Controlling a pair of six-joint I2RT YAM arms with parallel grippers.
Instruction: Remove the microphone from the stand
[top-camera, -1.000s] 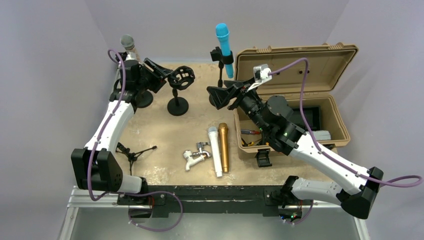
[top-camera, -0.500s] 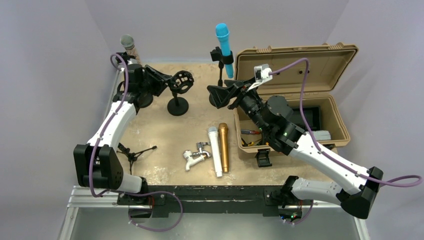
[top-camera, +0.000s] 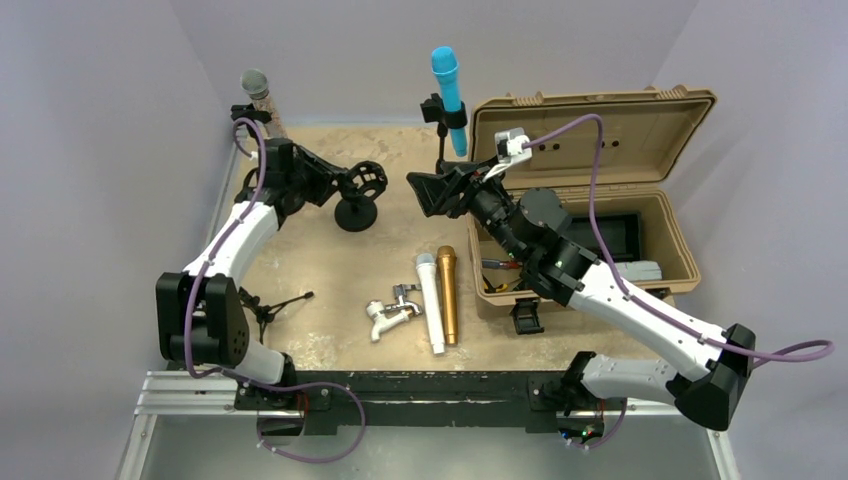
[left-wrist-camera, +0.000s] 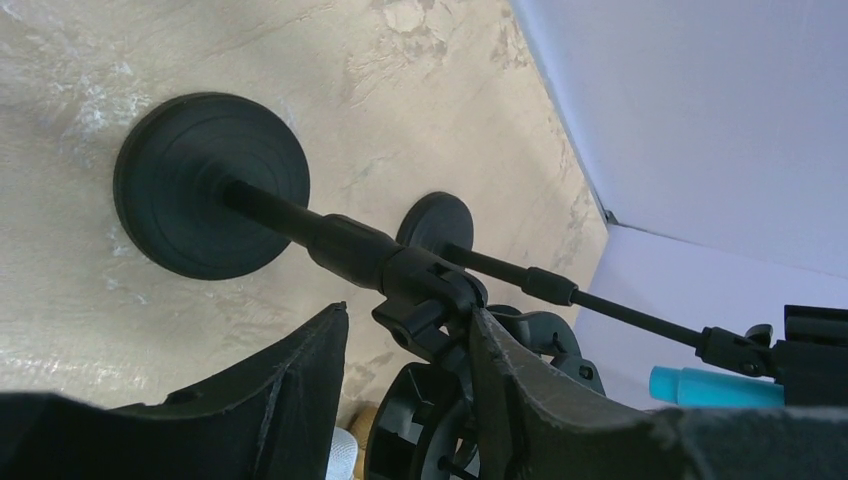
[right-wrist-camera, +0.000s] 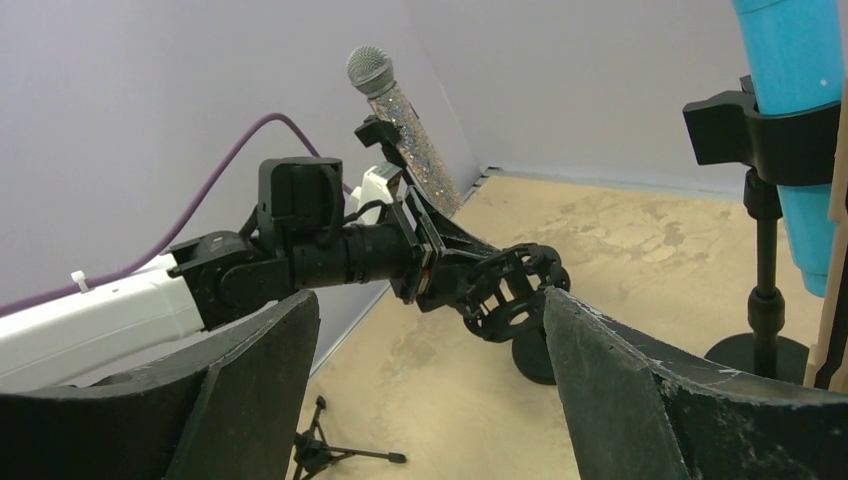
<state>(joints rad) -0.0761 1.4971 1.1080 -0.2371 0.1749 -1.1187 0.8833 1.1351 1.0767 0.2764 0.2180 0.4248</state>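
I will move my right gripper to the left in the top view next and tilt it down to close on the shock-mount ring's rim (top-camera: 379, 188) (right-wrist-camera: 508, 326), because the shock-mount ring sticks out free of my left gripper.
A blue microphone (top-camera: 446, 85) stands clipped in a black stand (top-camera: 441, 150) at the back centre. It also shows at the right edge of the right wrist view (right-wrist-camera: 800, 100). A glitter microphone with a grey head (top-camera: 258, 92) sits in a clip at the back left corner. My left gripper (top-camera: 335, 178) is closed round the joint of an empty shock-mount stand (left-wrist-camera: 430, 290). That stand's round base (left-wrist-camera: 210, 185) rests on the table. My right gripper (top-camera: 428, 193) hangs open and empty just below the blue microphone's stand, facing the left gripper.
A white microphone (top-camera: 430, 300) and a gold microphone (top-camera: 447, 295) lie side by side mid-table, next to a white tap and a metal one (top-camera: 388, 312). A small black tripod (top-camera: 265, 305) lies at the left. An open tan case (top-camera: 590, 200) fills the right side.
My left gripper's jaws narrowed on the shock-mount stand and it moved down, tipping the mount's ring down. The right arm shifted slightly left.
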